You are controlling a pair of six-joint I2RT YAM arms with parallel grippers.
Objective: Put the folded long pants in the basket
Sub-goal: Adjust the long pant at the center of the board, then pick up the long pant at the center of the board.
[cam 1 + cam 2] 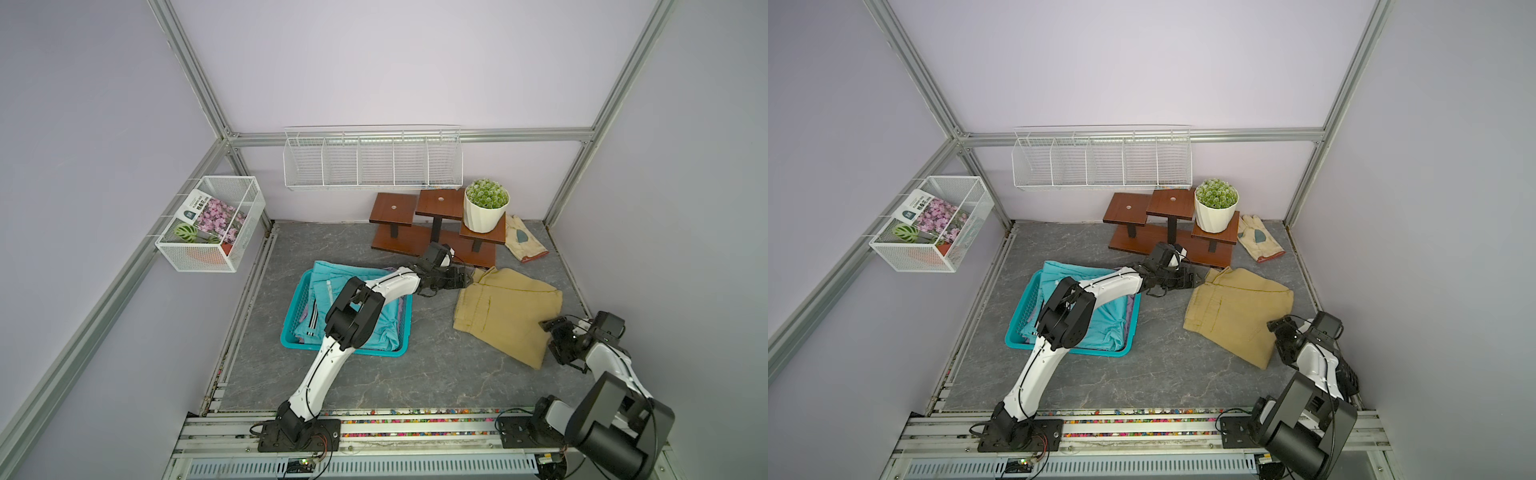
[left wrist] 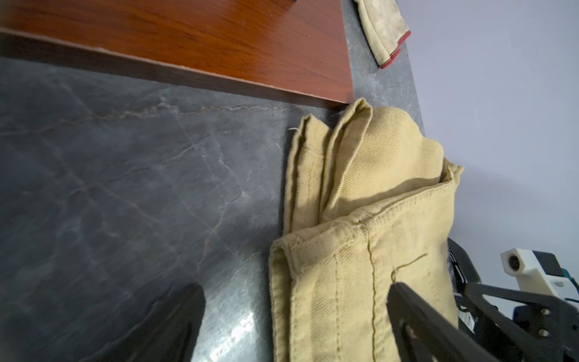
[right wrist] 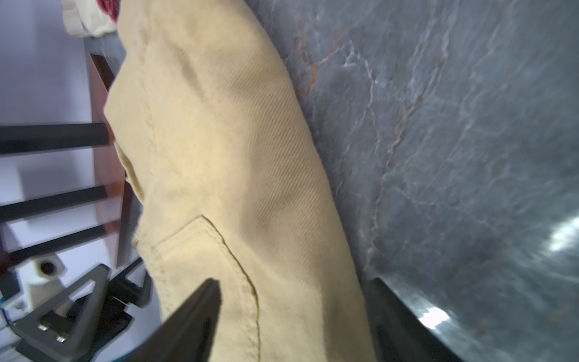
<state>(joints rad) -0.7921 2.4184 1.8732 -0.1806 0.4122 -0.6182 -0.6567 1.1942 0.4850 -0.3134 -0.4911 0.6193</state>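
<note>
The khaki pants' edge [image 1: 545, 333] farthest from the basket [image 1: 296, 307] is already between my right gripper's open fingers, so next my right gripper should move down, push in onto that fold and close.
The khaki folded long pants [image 1: 507, 316] [image 1: 1237, 316] lie flat on the grey table, right of the basket [image 1: 296, 307] [image 1: 1020, 316]. The teal basket holds teal pants [image 1: 332, 276] [image 1: 1113, 316] on top, with a lilac edge [image 1: 1131, 305] beneath. My left gripper [image 1: 467, 282] [image 2: 294, 286] is open at the khaki pants' far left corner, one finger over bare table, the other over the cloth [image 2: 344, 282]. My right gripper [image 1: 546, 326] [image 3: 293, 282] is open at their near right edge, and the khaki fold [image 3: 235, 156] lies between its fingers.
A brown stepped wooden stand [image 1: 432, 245] with a white plant pot [image 1: 484, 216] stands just behind the khaki pants. A cream glove [image 1: 523, 241] lies at the back right. White wire racks hang on the back wall [image 1: 374, 162] and left wall [image 1: 212, 224].
</note>
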